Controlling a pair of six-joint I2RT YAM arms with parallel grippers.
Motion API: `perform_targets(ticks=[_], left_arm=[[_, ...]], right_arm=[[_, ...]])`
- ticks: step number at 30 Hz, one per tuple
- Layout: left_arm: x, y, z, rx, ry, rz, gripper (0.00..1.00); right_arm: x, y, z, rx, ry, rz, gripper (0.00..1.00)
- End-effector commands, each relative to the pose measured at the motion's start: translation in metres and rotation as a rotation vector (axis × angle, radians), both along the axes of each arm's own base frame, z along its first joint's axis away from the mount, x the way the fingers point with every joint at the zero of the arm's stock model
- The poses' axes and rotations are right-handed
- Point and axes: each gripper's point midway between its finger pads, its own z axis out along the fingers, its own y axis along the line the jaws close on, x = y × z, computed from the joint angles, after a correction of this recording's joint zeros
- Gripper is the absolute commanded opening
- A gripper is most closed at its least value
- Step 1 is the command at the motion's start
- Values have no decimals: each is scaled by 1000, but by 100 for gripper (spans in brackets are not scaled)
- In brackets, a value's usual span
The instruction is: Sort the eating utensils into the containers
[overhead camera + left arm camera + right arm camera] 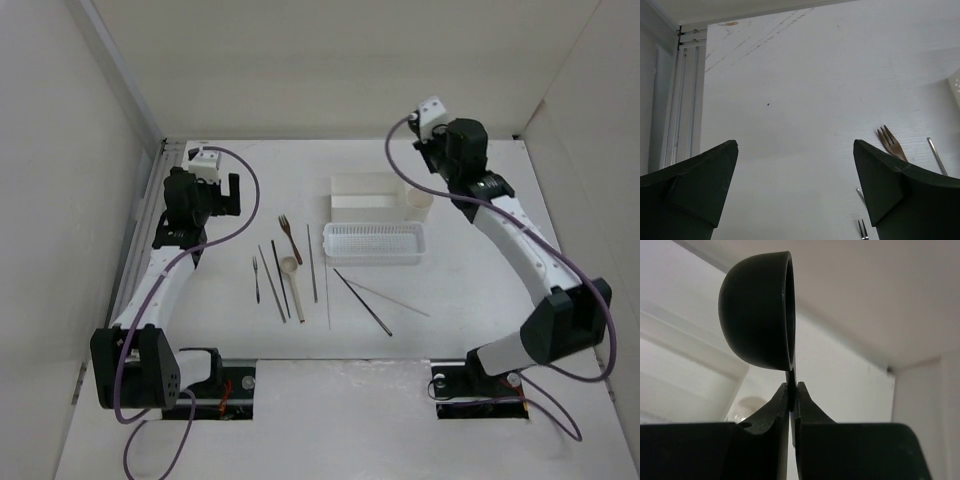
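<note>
The white box [365,192] is open and empty. I will next move my right gripper to the left in the top view and lower the dark spoon into it.
My right gripper [792,387] is shut on the thin handle of a dark round-bowled spoon [760,310], bowl upward. In the top view it [430,165] hangs at the back right, just behind the small cream cup [419,203]. My left gripper [225,195] is open and empty over bare table [795,165]. On the table lie a brown fork [289,235], a small dark fork [256,275], a cream spoon [291,268] and several dark and silvery chopsticks [362,300]. The white box [365,192] and the perforated basket [372,243] stand right of them.
White walls close in the table on three sides, with a metal rail [150,215] along the left edge. The left wrist view shows the brown fork [891,145], a silvery chopstick [937,155] and the basket's corner [956,87] to its right.
</note>
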Motion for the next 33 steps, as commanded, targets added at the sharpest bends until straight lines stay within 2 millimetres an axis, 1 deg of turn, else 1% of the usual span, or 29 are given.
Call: perform_targets(ticks=[1, 2, 3, 4, 5, 6, 7, 8, 9, 10, 11, 13, 14, 15, 16, 18, 20, 21, 22, 23, 25, 26, 27, 28, 29, 30, 31, 32, 33], left_arm=[[10, -16, 32, -77, -45, -52, 100], [12, -21, 30, -96, -31, -71, 100], [12, -21, 32, -96, -29, -72, 100], [14, -24, 34, -116, -28, -75, 100], [14, -24, 34, -125, -26, -72, 100], [15, -24, 30, -135, -16, -68, 100], [15, -24, 30, -135, -16, -68, 100], [15, -24, 25, -135, 2, -67, 100], [15, -24, 25, -135, 2, -67, 100], [15, -24, 25, -135, 2, -67, 100], [15, -24, 25, -135, 2, -67, 100], [16, -24, 18, -135, 13, -66, 100], [18, -24, 21, -127, 0, -70, 100], [16, -24, 16, -118, 9, -72, 100], [17, -24, 18, -118, 0, -73, 100], [16, -23, 12, -107, 9, -76, 100], [14, -25, 14, -109, -1, -85, 100], [14, -25, 14, -109, -1, -85, 100], [13, -25, 12, -109, 10, -85, 100], [13, -25, 12, -109, 10, -85, 100], [11, -28, 9, -103, 22, -112, 100], [9, -29, 6, -82, 32, -132, 100], [6, -36, 5, -78, 39, -182, 100], [4, -42, 9, -58, 24, -233, 99], [-4, -55, 1, -34, 53, -308, 97], [-9, -65, -3, 27, 55, -394, 97], [-14, -72, -8, 58, 71, -437, 97], [-20, -87, -9, 94, 79, -504, 97], [-32, -93, -20, 121, 133, -552, 97]], right_arm=[[46, 63, 18, -369, -162, 364, 0], [47, 74, 8, -411, -137, 405, 0], [53, 79, 10, -434, -142, 433, 0], [61, 85, -6, -492, -117, 482, 0], [58, 89, -22, -523, -64, 542, 0], [57, 108, -22, -524, -75, 626, 0], [59, 112, -27, -529, -58, 656, 0], [62, 123, -45, -534, -20, 695, 0], [58, 131, -55, -527, 17, 734, 0], [60, 139, -51, -523, 12, 751, 0], [63, 140, -65, -524, 45, 759, 0], [62, 145, -71, -525, 54, 771, 0], [62, 145, -85, -535, 79, 782, 0], [63, 146, -90, -536, 90, 785, 1], [62, 148, -93, -530, 89, 796, 1], [63, 151, -108, -523, 114, 815, 7], [60, 156, -118, -524, 137, 831, 10], [59, 157, -115, -520, 137, 840, 11], [59, 157, -124, -520, 160, 845, 12], [58, 157, -123, -520, 165, 846, 14], [57, 157, -123, -500, 174, 836, 30], [56, 159, -124, -504, 179, 826, 33], [59, 154, -126, -512, 183, 794, 39], [61, 152, -127, -512, 181, 773, 44], [62, 151, -120, -504, 161, 752, 44], [66, 151, -111, -493, 124, 727, 54], [65, 150, -111, -484, 115, 721, 76], [64, 151, -97, -457, 82, 702, 77], [68, 151, -83, -443, 35, 677, 78]])
